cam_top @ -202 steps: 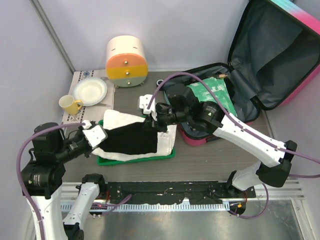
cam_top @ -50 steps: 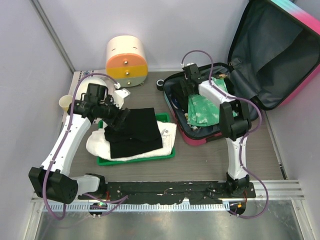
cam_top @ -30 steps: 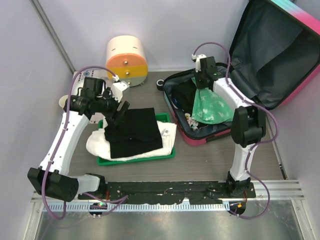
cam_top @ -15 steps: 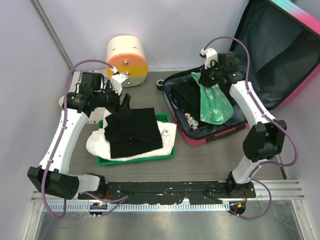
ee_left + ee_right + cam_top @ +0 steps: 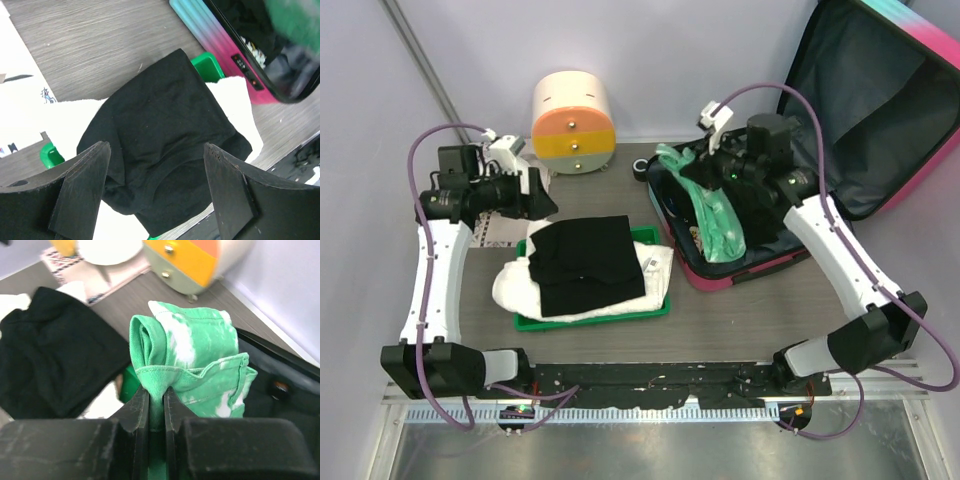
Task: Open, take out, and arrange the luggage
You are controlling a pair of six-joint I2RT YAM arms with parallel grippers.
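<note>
My right gripper carries the green-and-white garment back over the black garment [image 5: 165, 130] next, lowers and releases, since that one lies flat below, left in the top view.
The luggage [image 5: 880, 110] lies open at the right, its lid leaning up against the back wall and dark clothes in its base. My right gripper [image 5: 692, 172] is shut on a green-and-white garment [image 5: 712, 215] that hangs over the luggage's left half. In the right wrist view the jaws [image 5: 156, 400] pinch a fold of that garment [image 5: 190, 355]. My left gripper [image 5: 540, 203] hovers open above the tray's far left corner. Through its spread fingers [image 5: 155, 190] I look down on a black garment [image 5: 165, 130] lying on a white cloth [image 5: 70, 120], beside the luggage's pink-turquoise edge [image 5: 215, 50].
The green tray [image 5: 655, 308] holds the white cloth and black garment [image 5: 585, 265] at centre left. A round cream-and-orange drawer box [image 5: 573, 122] stands at the back. A small black ring [image 5: 640, 170] lies by the luggage. Walls close in on the left and at the back.
My right gripper has moved from the tray to the luggage and lifted the green garment toward the luggage's left edge. The left gripper has drawn back left, away from the black garment.
</note>
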